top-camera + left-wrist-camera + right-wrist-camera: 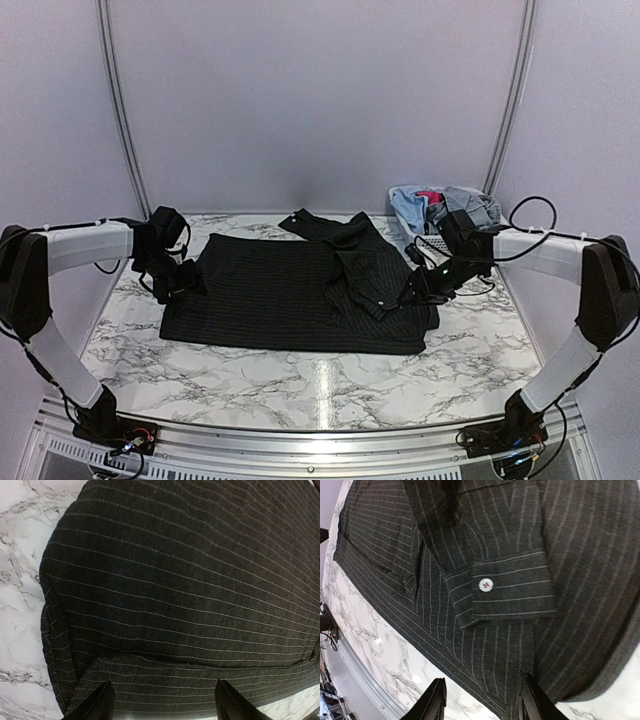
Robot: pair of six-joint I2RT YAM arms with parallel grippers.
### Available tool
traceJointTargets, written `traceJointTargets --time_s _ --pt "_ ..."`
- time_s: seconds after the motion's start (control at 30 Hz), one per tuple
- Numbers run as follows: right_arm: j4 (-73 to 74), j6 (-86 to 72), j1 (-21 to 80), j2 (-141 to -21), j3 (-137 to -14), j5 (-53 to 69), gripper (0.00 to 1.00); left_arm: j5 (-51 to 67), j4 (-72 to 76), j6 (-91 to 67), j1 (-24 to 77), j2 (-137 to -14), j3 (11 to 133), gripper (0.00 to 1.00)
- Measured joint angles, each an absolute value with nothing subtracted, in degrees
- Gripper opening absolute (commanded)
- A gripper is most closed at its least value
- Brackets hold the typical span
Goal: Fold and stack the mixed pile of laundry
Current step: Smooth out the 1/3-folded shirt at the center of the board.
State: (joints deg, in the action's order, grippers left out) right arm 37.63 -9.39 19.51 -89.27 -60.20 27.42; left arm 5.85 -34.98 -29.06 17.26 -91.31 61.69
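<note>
The sleeve lies across the shirt, so next my right gripper will move down and left in the top view, onto the sleeve's cuff edge opposite the button.
A large black pinstriped shirt (pixel 280 295) lies spread flat on the marble table, with one sleeve (pixel 365 265) folded across its right half. My left gripper (pixel 188 282) hovers at the shirt's left edge. In the left wrist view it (pixel 162 707) is open, with only flat striped cloth (pixel 190 580) below. My right gripper (pixel 410 293) is over the shirt's right side. It (pixel 482 702) is open just above the hem, and the cuff with its white button (pixel 485 584) lies flat ahead of it. The rest of the laundry pile (pixel 440 205), light blue, grey-blue and pink-red, sits at the back right.
A white lattice basket (pixel 432 245) holds the remaining garments at the back right corner, close behind my right arm. Bare marble (pixel 320 385) runs in front of the shirt to the near edge. White walls close in the back and both sides.
</note>
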Motion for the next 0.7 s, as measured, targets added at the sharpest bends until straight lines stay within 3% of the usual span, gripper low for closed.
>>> traceJointTargets --time_s 0.23,0.5,0.57,0.7 --pt "29.91 -12.49 25.67 -96.62 -58.19 30.59 0.4 6.13 -31.16 -31.9 16.71 -94.96 54.17 0.67" --pt "26.89 -13.08 25.76 -96.01 -50.54 31.44 0.4 5.28 -26.11 -35.24 15.18 -89.49 46.85 0.66" --pt "27.18 -12.88 25.74 -94.83 -49.69 31.7 0.41 5.1 -25.19 -35.86 15.09 -88.05 45.36 0.69" --pt "29.36 -12.45 24.51 -92.86 -50.89 32.1 0.42 4.8 -25.76 -36.12 14.92 -85.82 44.12 0.86"
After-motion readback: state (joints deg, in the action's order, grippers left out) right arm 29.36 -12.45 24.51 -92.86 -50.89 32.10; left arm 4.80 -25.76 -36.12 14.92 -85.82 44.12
